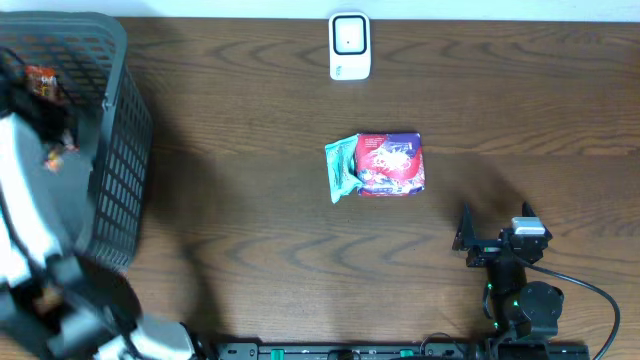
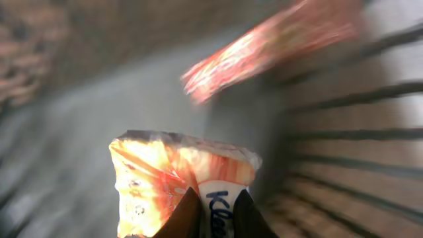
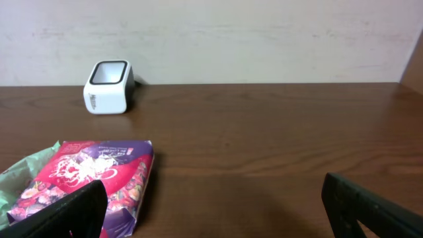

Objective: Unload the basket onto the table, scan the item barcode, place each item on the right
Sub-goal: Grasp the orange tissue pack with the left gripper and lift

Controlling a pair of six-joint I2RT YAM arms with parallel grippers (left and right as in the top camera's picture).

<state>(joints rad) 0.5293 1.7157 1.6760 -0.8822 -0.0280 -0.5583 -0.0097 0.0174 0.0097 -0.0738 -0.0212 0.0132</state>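
Observation:
Items lie where the green packet meets the candy bag. So next I will lift my left gripper from the basket [image 1: 118,180], move it across to the middle of the table, lower it and let go of the orange pack there.
In the left wrist view my left gripper [image 2: 215,201] is shut on the white end of an orange tissue pack [image 2: 172,175] with blue lettering, inside the grey basket [image 1: 118,180]. A second red-orange packet [image 2: 271,46] lies blurred further in. The white barcode scanner [image 1: 349,45] stands at the back centre of the table, also in the right wrist view as a scanner [image 3: 109,86] left of centre. My right gripper [image 1: 496,216] rests open near the front right, nothing between its fingers.
A pink-red candy bag [image 1: 392,163] lies mid-table beside a green packet [image 1: 341,168]; the right wrist view shows the bag [image 3: 86,178] just ahead of the left finger. The white left arm [image 1: 25,215] reaches into the basket. A wall runs behind the scanner.

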